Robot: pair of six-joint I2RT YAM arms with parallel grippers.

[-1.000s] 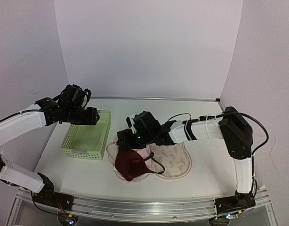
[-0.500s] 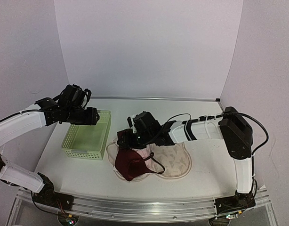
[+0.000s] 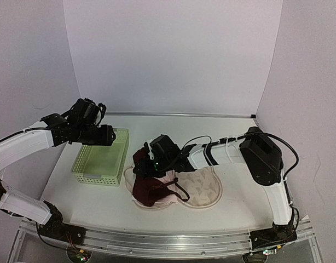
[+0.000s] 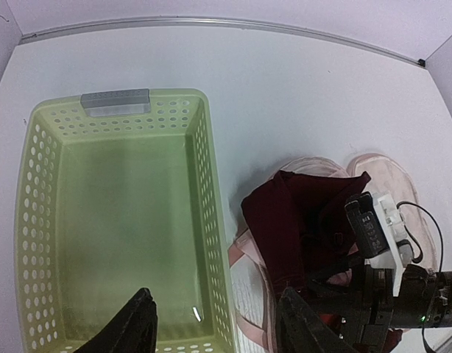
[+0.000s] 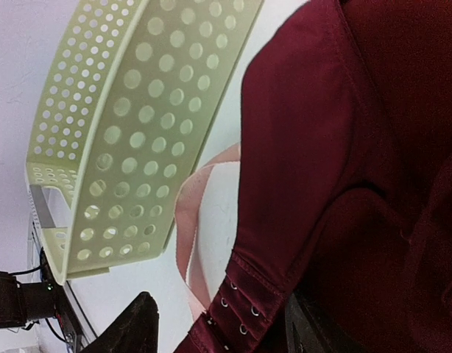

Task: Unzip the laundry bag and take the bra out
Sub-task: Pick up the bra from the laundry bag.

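The bra's hook-and-eye band [image 5: 246, 300] is already between my open fingers, so I need to lower my right gripper slightly over it and close on the dark red bra [image 5: 322, 147].
The laundry bag [image 3: 203, 189] lies open on the table, its cream lobes printed with sprigs and edged in pink. The dark red bra [image 3: 149, 189] sits on its left lobe, one part bunched up beside my right gripper [image 3: 142, 166]. In the right wrist view the bra [image 5: 322, 147] fills the right side. Its hook-and-eye band lies between the spread fingers of the right gripper [image 5: 219, 327], and the right finger shows in front of the fabric. The bag's pink edging [image 5: 200, 220] shows under it. My left gripper [image 3: 106, 135] hovers open and empty over the basket; it also shows in its own wrist view [image 4: 215, 323].
A light-green perforated basket [image 3: 99, 159] stands left of the bag, empty, its wall [image 4: 204, 184] close to the bra [image 4: 285, 220] and bag [image 4: 244, 287]. It also shows in the right wrist view [image 5: 130, 110]. The right arm lies across the bag's far side.
My right gripper has reached further left toward the basket, and the bra's upper part has bunched up and shifted left with it. The left arm has not moved.
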